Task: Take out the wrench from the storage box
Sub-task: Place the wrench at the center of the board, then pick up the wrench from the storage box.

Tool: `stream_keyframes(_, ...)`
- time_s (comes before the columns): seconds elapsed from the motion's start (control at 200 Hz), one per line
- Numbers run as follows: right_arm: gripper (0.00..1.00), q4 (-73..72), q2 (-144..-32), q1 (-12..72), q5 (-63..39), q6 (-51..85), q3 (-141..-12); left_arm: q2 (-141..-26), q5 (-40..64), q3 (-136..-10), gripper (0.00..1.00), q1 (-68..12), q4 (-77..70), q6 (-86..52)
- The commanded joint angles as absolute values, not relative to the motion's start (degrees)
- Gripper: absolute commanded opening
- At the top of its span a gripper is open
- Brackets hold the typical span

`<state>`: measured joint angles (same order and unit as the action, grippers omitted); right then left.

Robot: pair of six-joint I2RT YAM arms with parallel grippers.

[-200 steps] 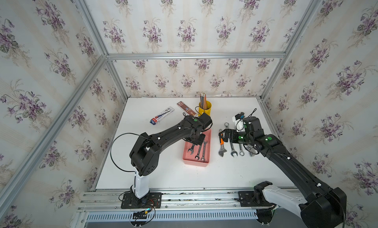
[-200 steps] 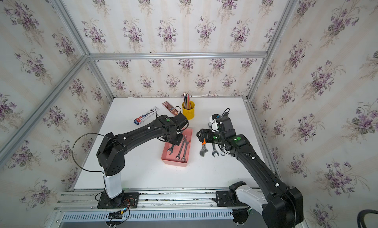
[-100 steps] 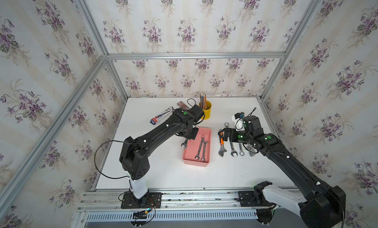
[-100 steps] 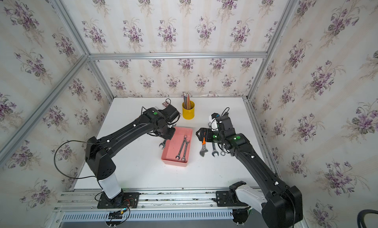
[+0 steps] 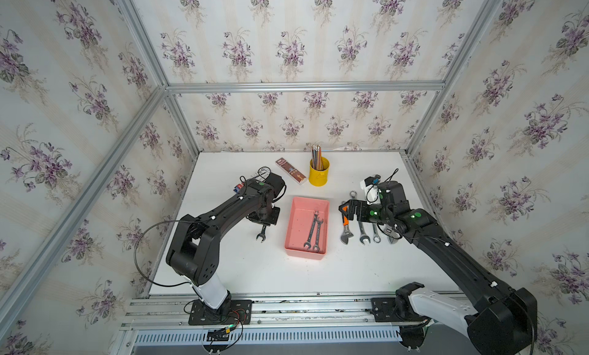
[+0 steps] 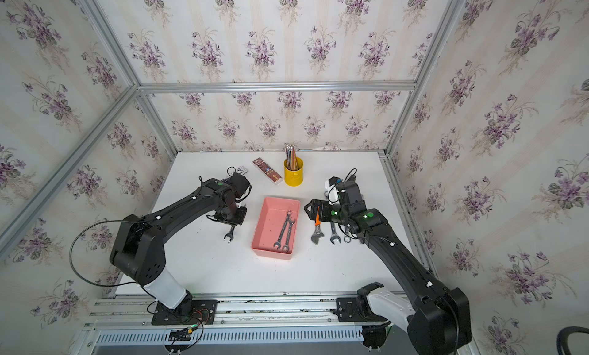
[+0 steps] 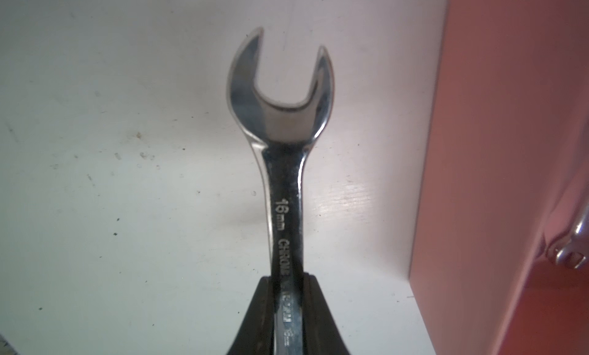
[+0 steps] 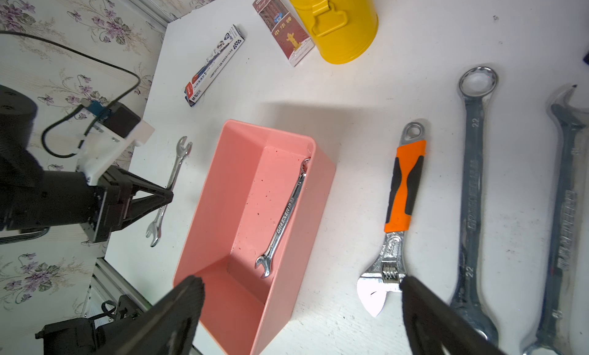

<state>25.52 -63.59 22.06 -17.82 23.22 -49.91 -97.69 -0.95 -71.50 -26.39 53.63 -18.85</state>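
The left gripper moves down to the bare table [image 5: 272, 233] [image 7: 352, 177] beside the storage box's side next and releases the wrench's handle, since the wrench is clear of the pink storage box.
The pink storage box [image 5: 299, 221] [image 6: 270, 221] lies mid-table, and both top views show two chrome wrenches [image 5: 314, 232] [image 6: 284, 230] inside it. My left gripper [image 5: 265, 224] [image 6: 232, 224] [image 7: 288, 283] is just left of the box, outside it and low over the white table. It is shut on the shank of a third chrome wrench [image 5: 261, 234] [image 6: 230, 234] [image 7: 284, 190] [image 8: 169, 184], whose open end points toward the table's front. My right gripper [image 5: 345, 210] [image 6: 310, 210] [image 8: 299, 283] hangs open and empty, just right of the box.
An orange-handled adjustable wrench [image 5: 345, 226] [image 8: 403, 190] and two large spanners [image 5: 361, 232] [image 5: 375, 234] lie right of the box. A yellow cup of pencils [image 5: 318, 175], a brown packet [image 5: 290, 170] and a pen box [image 8: 213, 66] stand at the back.
My left gripper has lifted a wrench out of the box and carried it left, over the box's wall, down beside it. The right arm has not moved.
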Motion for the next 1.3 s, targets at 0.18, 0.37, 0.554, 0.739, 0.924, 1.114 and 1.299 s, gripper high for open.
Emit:
stream_keyframes(0.18,1.0,24.96,-64.18,21.99,-18.0,23.29,-50.45,-103.76,2.26,-69.08,0.14,-25.31,43.41,-24.36)
stream_keyframes(0.37,1.0,24.79,-64.51,21.98,-17.9,23.17,-50.43,-106.8,1.22,-68.23,0.16,-25.16,42.69,-23.82)
stream_keyframes(0.554,1.0,24.81,-64.77,22.05,-17.84,23.11,-50.52,-107.92,1.36,-67.83,0.26,-25.07,42.78,-23.81)
stream_keyframes(0.739,1.0,24.96,-64.96,22.06,-17.76,22.91,-50.97,-107.04,1.42,-68.38,0.45,-25.09,44.04,-23.82)
stream_keyframes(0.924,1.0,25.53,-64.7,22.06,-17.29,22.54,-51.46,-101.89,1.23,-71.74,0.48,-25.3,48.14,-24.07)
stream_keyframes(1.114,1.0,25.49,-64.65,22.06,-16.84,22.54,-51.54,-95.41,1.23,-77.71,0.5,-29.31,52.71,-26.61)
stream_keyframes(1.299,1.0,25.0,-64.95,22.0,-17.03,22.6,-51.64,-97.02,0.28,-82.87,0.52,-36.84,52.79,-30.03)
